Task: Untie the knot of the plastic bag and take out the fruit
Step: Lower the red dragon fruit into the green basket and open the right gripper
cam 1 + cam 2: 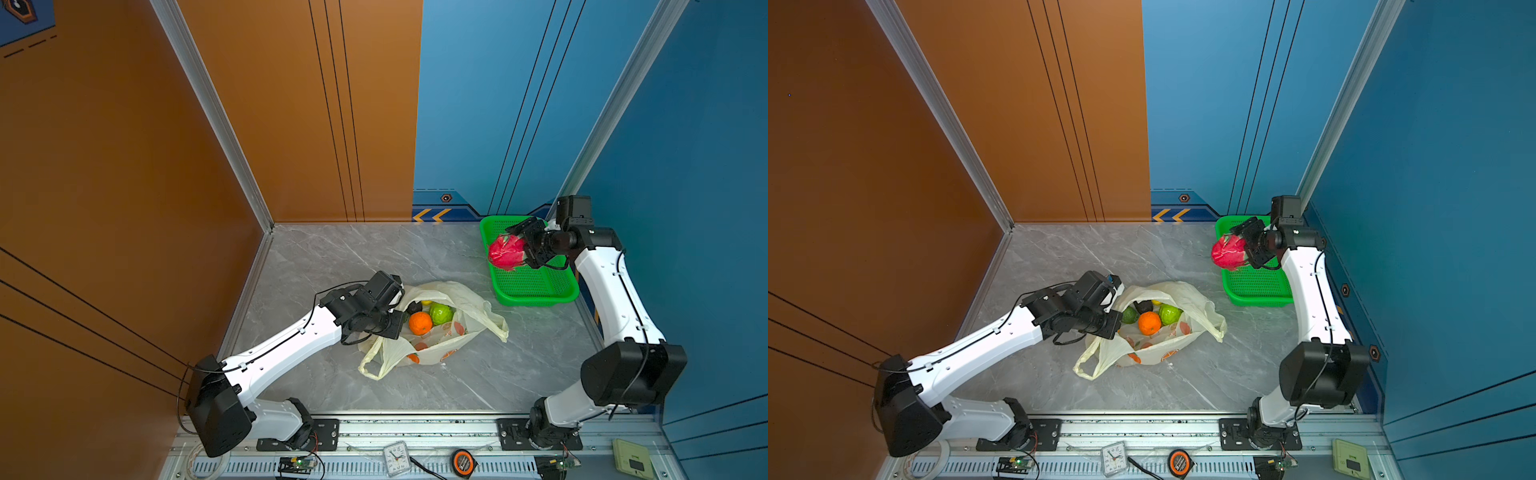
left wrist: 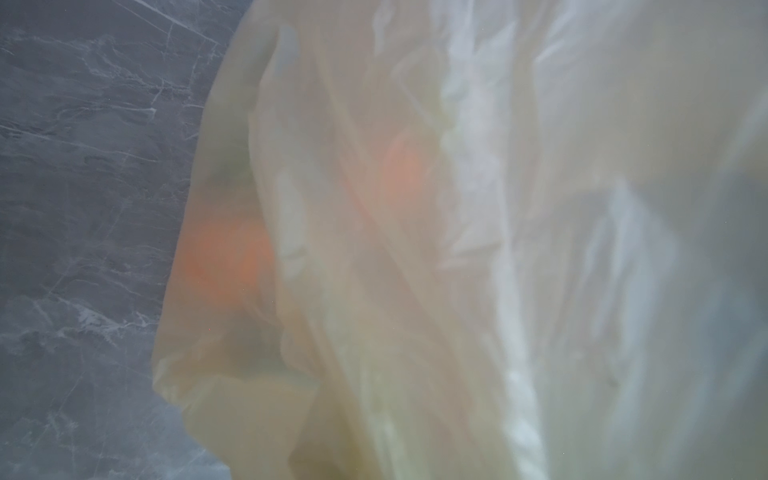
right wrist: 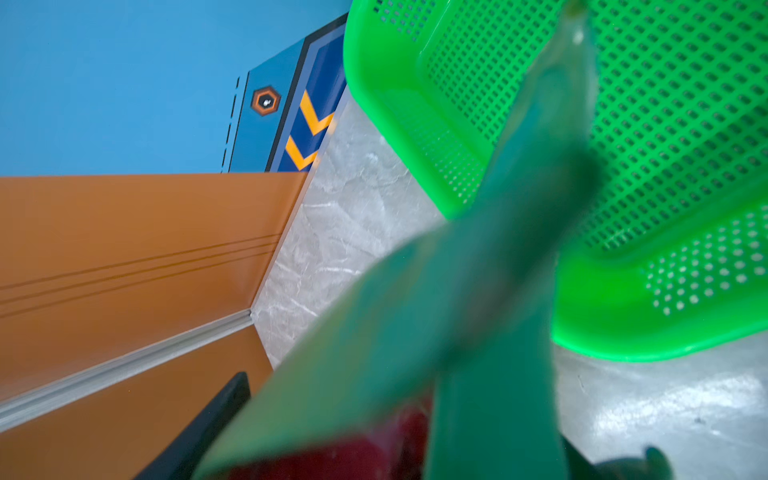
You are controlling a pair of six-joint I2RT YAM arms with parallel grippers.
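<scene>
The green basket's bottom is still empty below my right gripper. My right gripper will go down past the basket's rim toward it next and let go of the dragon fruit (image 1: 505,251) there.
The plastic bag (image 1: 471,305) (image 1: 1202,309) lies in the middle of the table with its mouth wide open. No knot shows, and a handle loop (image 1: 370,365) lies slack. Inside sit an orange (image 1: 420,323) (image 1: 1149,323), a green fruit (image 1: 441,313), a dark avocado (image 1: 1144,306) and a yellow one (image 1: 426,303). My left gripper (image 1: 401,313) (image 1: 1119,322) is shut on the bag's left rim; bag film (image 2: 415,249) hides its fingers in the left wrist view. My right gripper (image 1: 518,249) (image 1: 1241,251) holds the pink-red dragon fruit (image 1: 505,251) (image 3: 353,453) above the green basket's left edge.
The green perforated basket (image 1: 536,291) (image 1: 1258,291) (image 3: 665,124) stands at the back right against the blue wall. On the front rail lie a small clock (image 1: 397,458), a tape measure (image 1: 462,462) and a pale green device (image 1: 631,459). Orange and blue walls close in the table.
</scene>
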